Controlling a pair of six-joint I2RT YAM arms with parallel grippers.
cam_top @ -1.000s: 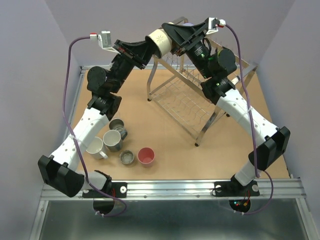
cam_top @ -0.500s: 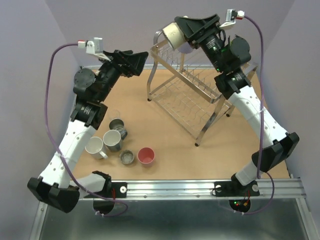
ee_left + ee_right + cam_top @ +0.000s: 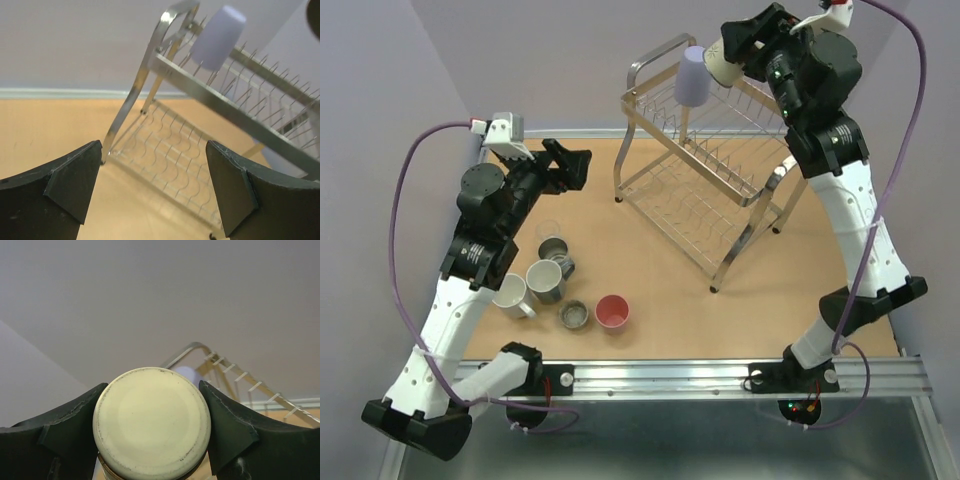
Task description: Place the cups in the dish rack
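Observation:
My right gripper turns and lowers the cream-and-brown cup (image 3: 720,65) next, onto the rack's top level beside the lavender cup.
My right gripper (image 3: 728,55) is raised above the far end of the dish rack (image 3: 705,190) and is shut on a cream-and-brown cup (image 3: 720,65). In the right wrist view that cup's pale base (image 3: 152,422) fills the gap between the fingers (image 3: 227,430). A lavender cup (image 3: 691,76) sits upside down on the rack's top tier, next to the held cup. My left gripper (image 3: 572,165) hovers open and empty left of the rack; its wrist view looks at the rack's lower grid (image 3: 192,150) and the lavender cup (image 3: 217,37).
Near the left arm stand a white handled mug (image 3: 509,296), shiny metal cups (image 3: 547,281) (image 3: 556,250), a low metal cup (image 3: 574,316) and a pink cup (image 3: 612,312). The rack's bent legs (image 3: 730,262) reach toward the table's middle. Purple walls close in behind.
My left gripper let go of the cream-and-brown cup, opened wide and drew back down and left. My right gripper carried the cup up and right, to above the rack's far end.

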